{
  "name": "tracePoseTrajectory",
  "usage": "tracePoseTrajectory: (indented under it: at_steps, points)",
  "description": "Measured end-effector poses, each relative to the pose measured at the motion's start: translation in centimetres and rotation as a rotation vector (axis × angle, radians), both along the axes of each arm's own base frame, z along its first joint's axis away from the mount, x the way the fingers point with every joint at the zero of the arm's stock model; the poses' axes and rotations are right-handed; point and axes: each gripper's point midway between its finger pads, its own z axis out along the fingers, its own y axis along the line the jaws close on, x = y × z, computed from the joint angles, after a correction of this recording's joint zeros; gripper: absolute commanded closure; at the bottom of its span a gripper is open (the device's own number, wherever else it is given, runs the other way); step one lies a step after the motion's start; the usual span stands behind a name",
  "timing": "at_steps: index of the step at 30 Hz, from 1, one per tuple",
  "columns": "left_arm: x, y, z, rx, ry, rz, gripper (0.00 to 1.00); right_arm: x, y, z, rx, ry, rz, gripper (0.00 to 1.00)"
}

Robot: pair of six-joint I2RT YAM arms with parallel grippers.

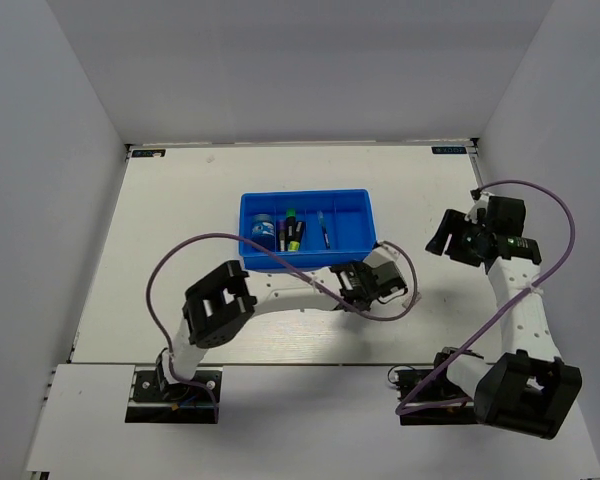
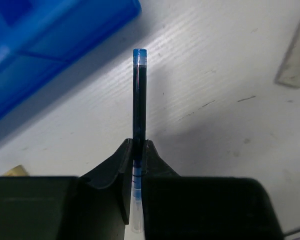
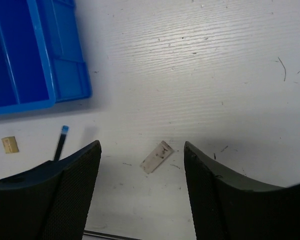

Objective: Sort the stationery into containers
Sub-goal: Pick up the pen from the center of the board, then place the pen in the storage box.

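I will next lift my left gripper outward over the blue tray's near side to release this pen beside its kind, as the tray section holding another pen (image 1: 323,224) lies outward of it.
My left gripper (image 2: 138,145) is shut on the thin blue-tipped pen (image 2: 139,95), just off the near right corner of the blue tray (image 2: 50,40). In the top view this gripper (image 1: 365,283) is in front of the tray (image 1: 358,215). The tray holds the blue roll (image 1: 263,230), the markers with yellow-green caps (image 1: 292,232) and another pen (image 1: 323,230). My right gripper (image 3: 142,144) is open and empty, above the pale grey block (image 3: 157,156). The tan block (image 3: 10,144) lies on the table left of the held pen (image 3: 61,141).
The pale grey block (image 2: 296,60) lies to the right of the left gripper. The tan block (image 2: 15,171) sits by the left finger. The right arm (image 1: 515,300) stands at the right side of the table, its gripper (image 1: 442,240) right of the tray.
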Motion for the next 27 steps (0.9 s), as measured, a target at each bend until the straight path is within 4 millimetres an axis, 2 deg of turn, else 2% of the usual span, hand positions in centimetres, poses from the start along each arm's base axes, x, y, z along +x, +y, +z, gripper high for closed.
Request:
tracePoseTrajectory:
  at_steps: [3,5,7,8,11,12,15,19,23,24,26,27]
  points:
    - [1.2,0.4,4.9,-0.077,-0.044,0.001,0.99,-0.6,0.5,0.3,0.022,-0.025,0.042,0.32]
    - [2.7,1.1,8.5,-0.146,-0.081,0.026,0.99,-1.1,1.2,0.5,0.043,-0.051,0.094,0.58]
    - [4.8,2.3,11.3,-0.201,-0.114,0.069,0.99,-1.7,2.2,0.8,0.071,-0.080,0.169,0.89]
    - [6.1,3.0,12.4,-0.225,-0.128,0.099,0.99,-1.9,2.7,1.0,0.088,-0.092,0.202,1.00]
    - [10.2,5.5,13.6,-0.255,-0.147,0.200,0.99,-2.4,4.1,1.3,0.132,-0.110,0.291,1.00]
    - [11.6,6.4,13.4,-0.252,-0.145,0.234,0.99,-2.5,4.3,1.3,0.143,-0.110,0.314,1.00]
    - [15.7,8.5,12.5,-0.235,-0.135,0.324,0.99,-2.9,4.9,0.5,0.170,-0.078,0.359,0.91]
    - [19.9,9.1,10.8,-0.225,-0.121,0.391,0.97,-3.3,5.1,-0.6,0.198,-0.023,0.386,0.88]
    - [21.9,8.6,8.0,-0.207,-0.085,0.415,0.84,-3.7,5.4,-0.7,0.210,-0.012,0.400,0.82]
    - [22.0,8.5,7.2,-0.200,-0.071,0.419,0.69,-3.7,5.4,-0.7,0.211,-0.012,0.402,0.72]
    - [22.0,8.6,5.5,-0.182,-0.039,0.427,0.60,-3.8,5.4,-0.7,0.210,-0.008,0.401,0.59]
    - [21.9,8.6,4.9,-0.176,-0.026,0.431,0.50,-3.8,5.4,-0.8,0.208,-0.007,0.405,0.44]
